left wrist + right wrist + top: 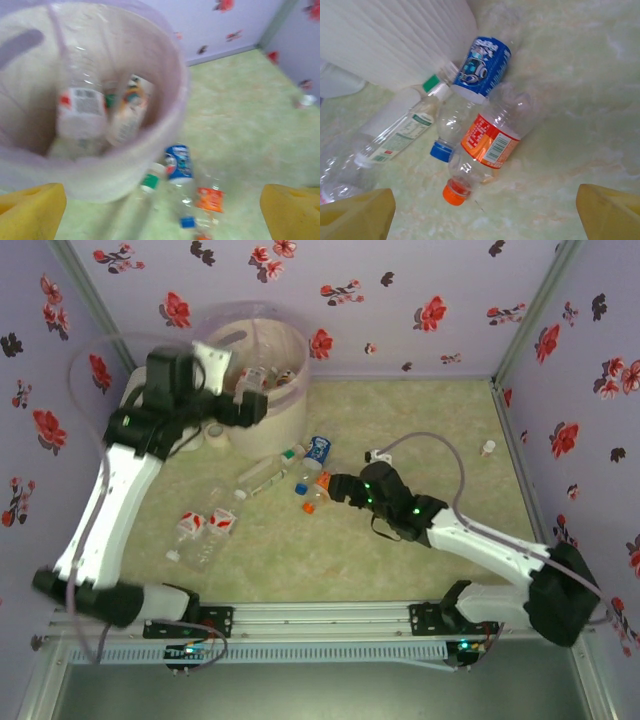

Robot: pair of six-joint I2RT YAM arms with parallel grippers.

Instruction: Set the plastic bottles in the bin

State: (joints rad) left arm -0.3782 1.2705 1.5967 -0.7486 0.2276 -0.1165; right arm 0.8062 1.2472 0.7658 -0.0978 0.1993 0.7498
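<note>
I will move the open fingers of my right gripper down and outward next, onto the clear bottom end of the orange-label bottle, and close them, because that end is uncovered.
The cream-white bin (pixel 285 410) with its pink liner stands at the back left and holds several plastic bottles (pixel 82 107). My left gripper (pixel 248 405) hovers over the bin's near rim (pixel 125 172), open and empty, yellow fingertips (pixel 30 210) wide apart. On the table in front of the bin lie a blue-label bottle (pixel 482 65), an orange-label bottle (pixel 492 140) with an orange cap, and a green-capped, white-label bottle (pixel 405 132). My right gripper (pixel 335 488) sits low just right of this cluster, open, nothing between its fingers (pixel 610 212).
Two red-label bottles (pixel 205 528) lie toward the front left of the table. A small white item (pixel 215 432) sits beside the bin's left foot. Another small white-capped item (pixel 487 448) stands by the right wall. Flowered walls enclose the table.
</note>
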